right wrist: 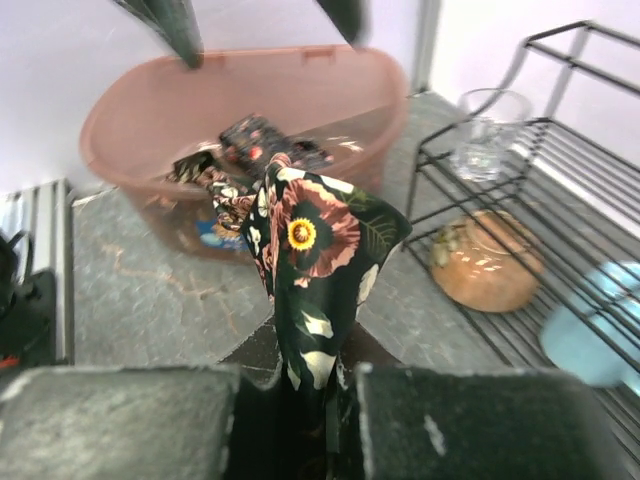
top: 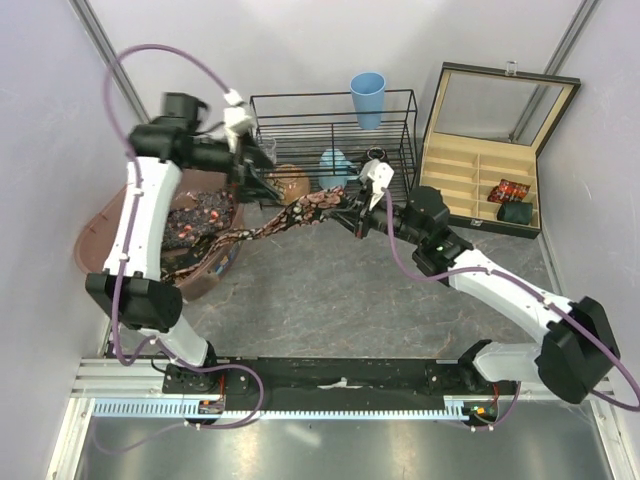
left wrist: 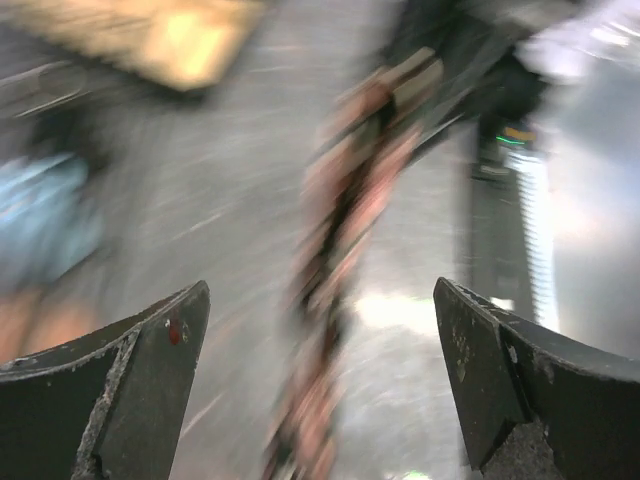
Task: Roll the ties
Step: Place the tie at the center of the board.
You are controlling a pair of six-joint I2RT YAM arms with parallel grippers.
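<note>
I will next pull the tie point(top: 290, 218) with my right gripper to the gripper's right in the top view, then lower it and let go, because the bare tabletop in front of the open box is below.
A dark floral tie point(top: 290, 218) hangs stretched in the air from the pink-brown tub point(top: 100, 235) to my right gripper point(top: 350, 205). That gripper point(right wrist: 300, 375) is shut on the tie's wide end point(right wrist: 315, 240). More ties point(top: 200, 222) lie piled in the tub point(right wrist: 150, 130). My left gripper point(top: 252, 180) is by the rack, above the tie's middle, its jaws open wide. In the blurred left wrist view the tie point(left wrist: 340, 250) runs below the left gripper point(left wrist: 320, 290), untouched. Two rolled ties point(top: 513, 200) sit in the wooden box point(top: 465, 175).
A black wire rack point(top: 330, 140) stands at the back with a blue cup point(top: 368, 98), a glass point(right wrist: 485, 135), a brown bowl point(right wrist: 490, 262) and a light-blue item point(top: 335, 160). The open compartment box is at the right, and walls close in on both sides.
</note>
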